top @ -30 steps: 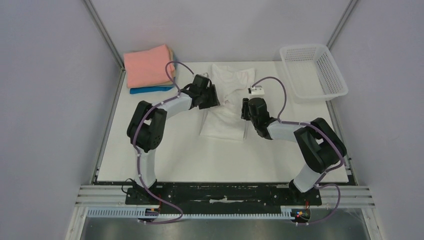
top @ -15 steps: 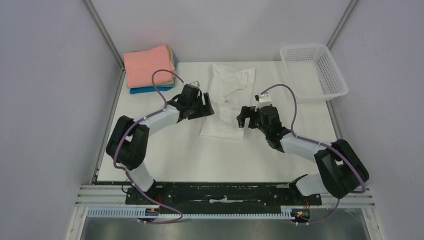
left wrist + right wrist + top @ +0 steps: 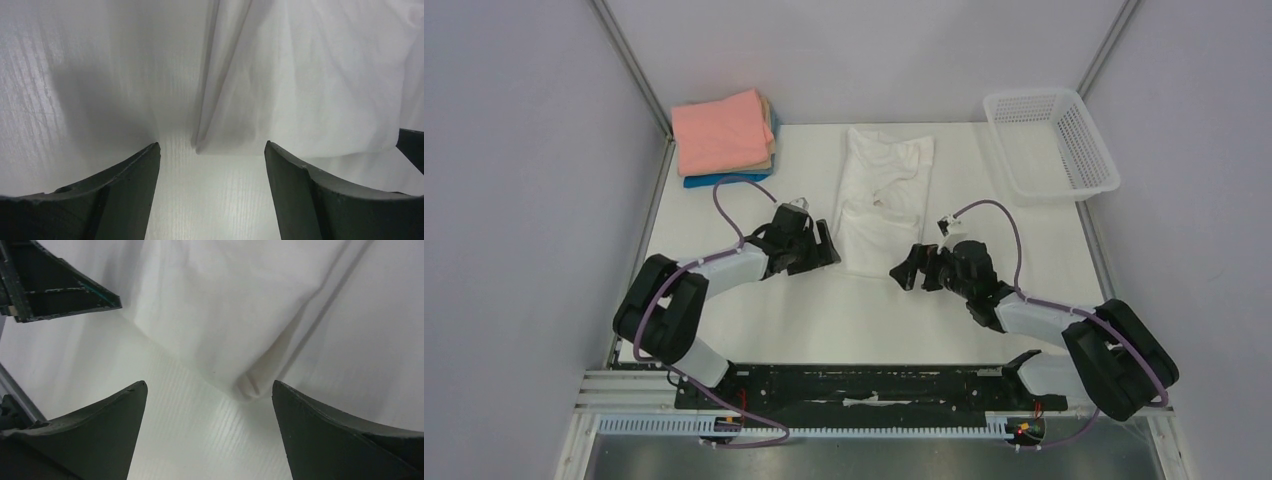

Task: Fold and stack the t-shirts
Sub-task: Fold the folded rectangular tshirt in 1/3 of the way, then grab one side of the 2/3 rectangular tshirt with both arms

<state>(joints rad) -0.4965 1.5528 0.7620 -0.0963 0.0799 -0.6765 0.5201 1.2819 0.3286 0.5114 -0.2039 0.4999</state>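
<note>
My left gripper's open fingers straddle the long folded edge of the white t-shirt (image 3: 879, 200). I should next lower them onto the white t-shirt's near hem corner (image 3: 837, 271) and close there.
A white t-shirt (image 3: 879, 200) lies folded into a long strip in the middle of the table, collar at the far end. My left gripper (image 3: 827, 246) is open at the strip's near left corner, and in the left wrist view that gripper (image 3: 212, 146) has the hem corner (image 3: 200, 144) just ahead of its fingertips. My right gripper (image 3: 903, 270) is open at the near right corner, the shirt's folded corner (image 3: 247, 389) lying just ahead of its right fingertip. Neither holds cloth. Salmon-pink (image 3: 721, 130), tan (image 3: 771, 135) and blue (image 3: 724, 181) folded t-shirts are stacked at the far left.
A white lattice basket (image 3: 1051, 145) stands at the far right corner. Metal frame posts and grey walls close in both sides. The left gripper's finger (image 3: 60, 290) shows at the upper left of the right wrist view.
Both arms have drawn back toward the near edge along the white t-shirt, from its middle to its near hem. The right gripper has opened wide.
</note>
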